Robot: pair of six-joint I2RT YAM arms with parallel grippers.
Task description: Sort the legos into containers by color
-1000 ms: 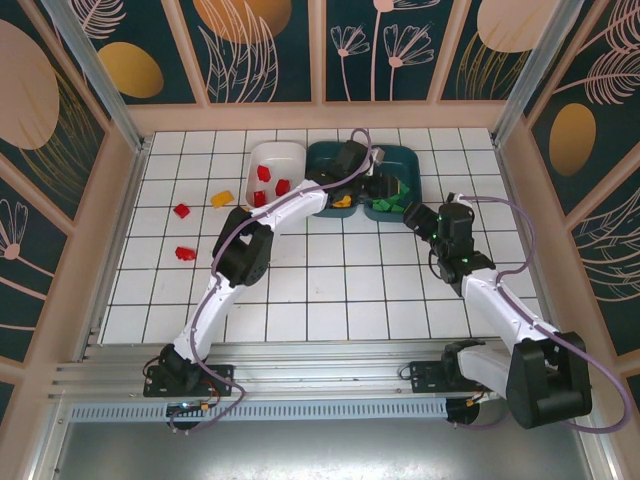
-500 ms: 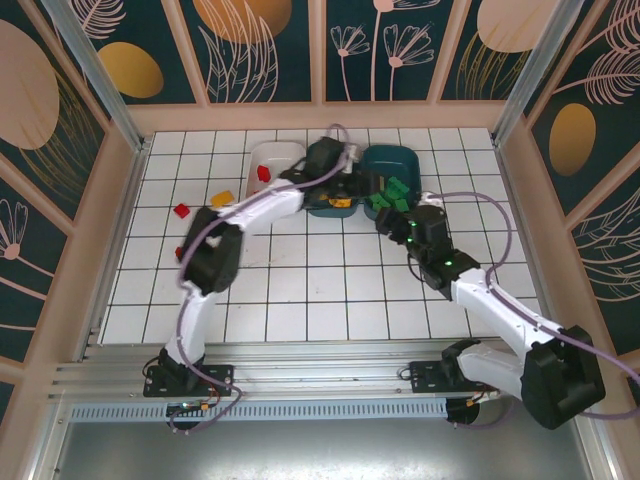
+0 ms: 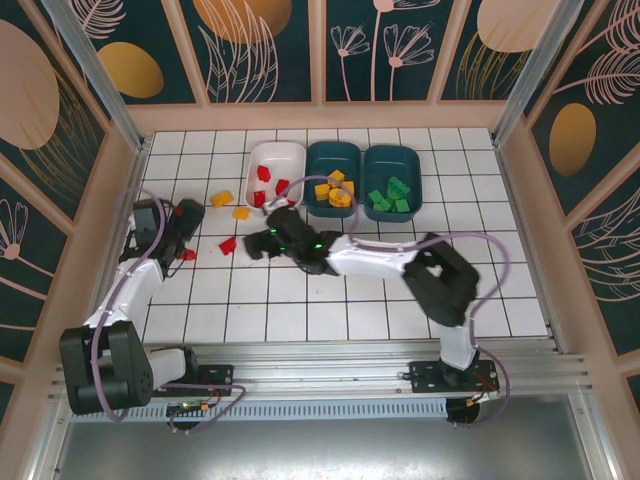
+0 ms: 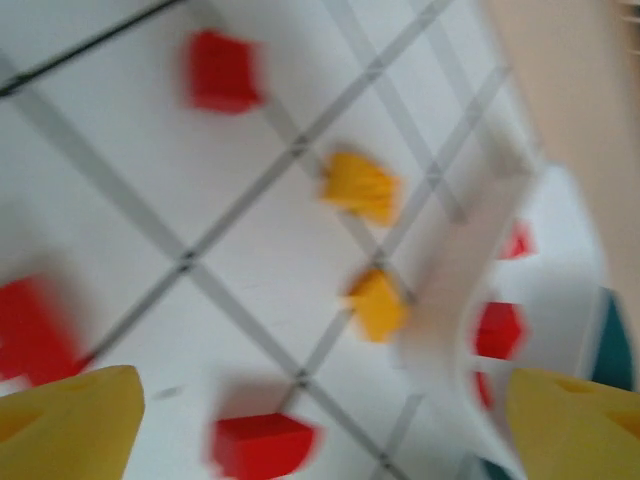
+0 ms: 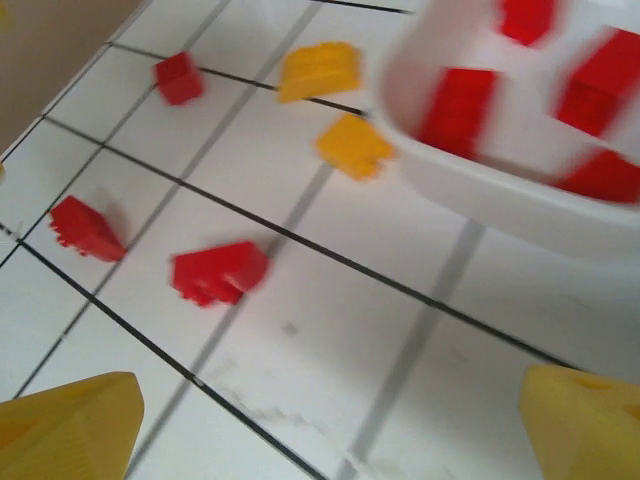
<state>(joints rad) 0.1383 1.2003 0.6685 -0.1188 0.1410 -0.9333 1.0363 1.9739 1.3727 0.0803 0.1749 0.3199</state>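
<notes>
I will move my open right gripper on past the white container (image 3: 277,152) before I lower it over the nearest loose red lego (image 3: 228,245).
Both grippers hang open over the left part of the tiled floor with nothing between their fingers. My left gripper (image 3: 188,228) (image 4: 320,432) is near the left wall, with a red lego (image 4: 262,443) just below its yellow fingertips (image 4: 70,425). My right gripper (image 3: 256,243) (image 5: 325,425) reaches across to the left, with a red lego (image 3: 228,245) (image 5: 218,272) ahead of it. Another red lego (image 3: 187,255) (image 5: 87,227) and two yellow legos (image 3: 222,199) (image 3: 241,212) lie loose nearby. The white container (image 3: 277,152) holds red legos, the middle teal container (image 3: 333,152) yellow ones, the right teal container (image 3: 390,155) green ones.
The three containers stand side by side at the back of the floor. A beige wall (image 3: 125,180) borders the floor close to my left arm. The right arm's links (image 3: 380,262) stretch across the middle tiles.
Both arms have swung away from the containers to the left part of the floor. The left gripper has opened wide, and the right has opened a little more.
</notes>
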